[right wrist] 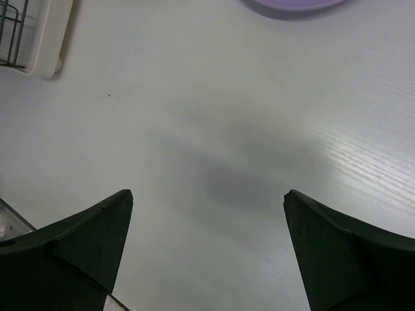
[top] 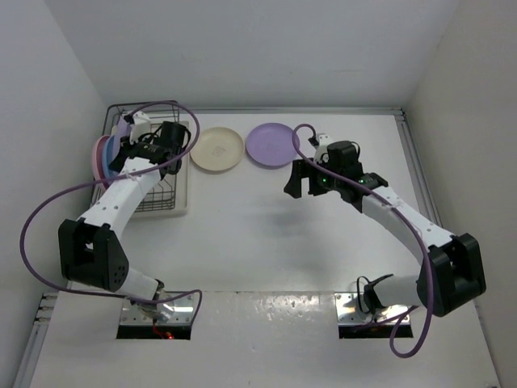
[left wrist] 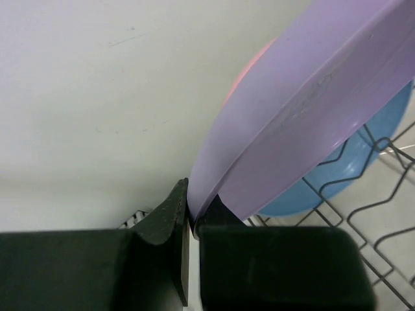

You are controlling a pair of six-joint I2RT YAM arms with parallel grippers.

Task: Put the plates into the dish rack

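My left gripper brings the lilac plate down on edge between the wires beside the blue plate next, since the plate hangs above the rack's wires (left wrist: 329,186).
My left gripper (left wrist: 192,207) is shut on the rim of a lilac plate (left wrist: 298,110), held on edge over the dish rack (left wrist: 376,220). Behind it in the rack stand a blue plate (left wrist: 350,175) and a pink plate (left wrist: 249,71). From above, the left gripper (top: 132,139) is at the rack's (top: 174,202) far left, beside the pink plate (top: 97,158) and the blue plate (top: 107,158). A cream plate (top: 216,149) and a second lilac plate (top: 273,144) lie flat on the table. My right gripper (top: 303,186) hangs open and empty just in front of that lilac plate (right wrist: 292,4).
The rack's pale tray corner (right wrist: 45,39) shows at the top left of the right wrist view. White walls close in the table on the left, back and right. A purple cable (top: 48,210) loops off the left arm.
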